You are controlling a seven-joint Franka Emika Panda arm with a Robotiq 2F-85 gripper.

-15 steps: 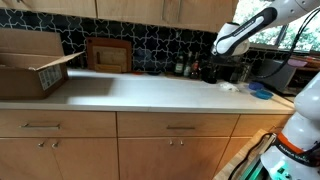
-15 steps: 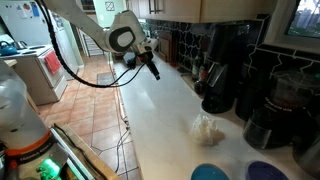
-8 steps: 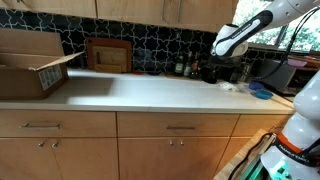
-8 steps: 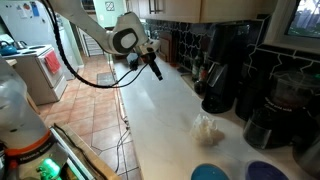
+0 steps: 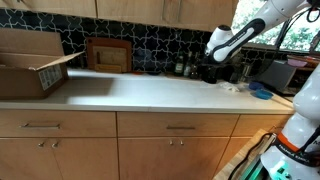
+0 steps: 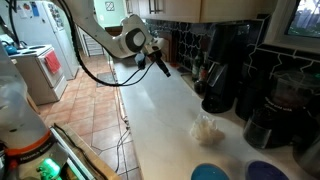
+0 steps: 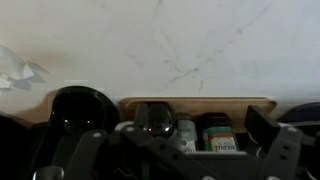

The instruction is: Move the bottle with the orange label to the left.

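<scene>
My gripper moves down toward the backsplash next and closes around the dark bottle [image 6: 203, 73] beside the coffee maker [image 7: 155, 119]. That bottle stands below the gripper and nearer the wall.
Several small bottles stand in a row at the back of the counter, next to the black coffee maker [image 5: 228, 70]. One small dark bottle with a reddish-orange patch [image 6: 198, 72] stands closest to the machine; it looks like the bottle with the orange label. In the wrist view the bottles sit in a wooden tray [image 7: 200, 103]: a dark-capped one [image 7: 155, 120] and one with a greenish-orange label [image 7: 222, 138]. My gripper [image 6: 163, 70] hovers above the counter in front of them, open and empty. It also shows in an exterior view [image 5: 213, 57] and the wrist view [image 7: 180, 150].
A cardboard box [image 5: 30, 65] stands at the far end of the counter, with wooden cutting boards against the backsplash. A crumpled white wad [image 6: 208, 128] lies on the counter. Blue dishes [image 6: 265, 170] and dark appliances [image 6: 270, 110] stand beyond it.
My gripper has moved closer to the bottles and the coffee maker at the back wall. Its jaws stay open. Nothing on the counter has moved.
</scene>
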